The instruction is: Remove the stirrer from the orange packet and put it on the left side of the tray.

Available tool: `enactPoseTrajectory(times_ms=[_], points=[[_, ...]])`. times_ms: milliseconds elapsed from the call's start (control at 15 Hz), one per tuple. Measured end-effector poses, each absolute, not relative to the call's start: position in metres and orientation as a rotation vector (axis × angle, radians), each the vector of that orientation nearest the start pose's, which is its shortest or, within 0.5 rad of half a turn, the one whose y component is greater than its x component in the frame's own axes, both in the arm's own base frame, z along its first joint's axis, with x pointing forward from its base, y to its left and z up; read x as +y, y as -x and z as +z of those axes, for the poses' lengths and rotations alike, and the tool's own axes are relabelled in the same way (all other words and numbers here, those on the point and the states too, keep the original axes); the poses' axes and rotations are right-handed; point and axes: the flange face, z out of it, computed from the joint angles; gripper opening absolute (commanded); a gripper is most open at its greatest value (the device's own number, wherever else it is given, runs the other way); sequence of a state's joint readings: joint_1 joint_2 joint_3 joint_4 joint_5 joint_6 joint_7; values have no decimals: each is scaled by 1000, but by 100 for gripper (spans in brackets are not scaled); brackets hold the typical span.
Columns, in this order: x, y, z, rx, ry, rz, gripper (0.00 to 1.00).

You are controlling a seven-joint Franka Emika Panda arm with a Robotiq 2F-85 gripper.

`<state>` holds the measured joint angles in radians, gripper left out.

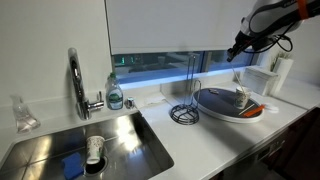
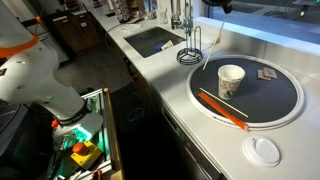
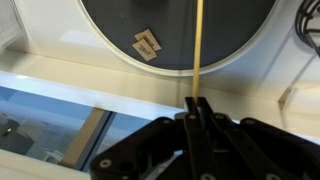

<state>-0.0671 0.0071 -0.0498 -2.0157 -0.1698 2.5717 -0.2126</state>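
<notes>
I should move my gripper down and toward the tray next, over its left side, to release the stirrer (image 3: 199, 50), since that side lies clear beside the wire stand.
My gripper (image 3: 197, 103) is shut on a thin pale wooden stirrer (image 3: 199, 50) that slants down from the fingertips over the tray. Beneath it is the far rim of the tray (image 3: 165, 72), a dark grey oval dish with a pale rim. In an exterior view the gripper (image 1: 237, 52) is high above the tray (image 1: 215, 112), near the window. The orange packet (image 2: 222, 108) lies along the tray's (image 2: 270, 100) near edge and also shows in an exterior view (image 1: 252, 110). A paper cup (image 2: 231, 80) stands on the tray.
Two small brown sachets (image 3: 147, 45) lie in the tray. A wire stand (image 2: 190, 50) is beside the tray, toward the steel sink (image 1: 120, 140) with its faucet (image 1: 77, 85) and a soap bottle (image 1: 115, 95). A white lid (image 2: 264, 150) lies on the counter.
</notes>
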Motion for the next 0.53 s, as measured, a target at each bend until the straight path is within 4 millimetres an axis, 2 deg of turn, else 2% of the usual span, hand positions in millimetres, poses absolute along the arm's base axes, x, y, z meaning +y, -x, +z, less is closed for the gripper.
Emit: enactPoseTrajectory(times_ms=[267, 533], points=[[-49, -604, 472, -605, 3245, -674, 2], [-42, -622, 440, -749, 3232, -579, 2]])
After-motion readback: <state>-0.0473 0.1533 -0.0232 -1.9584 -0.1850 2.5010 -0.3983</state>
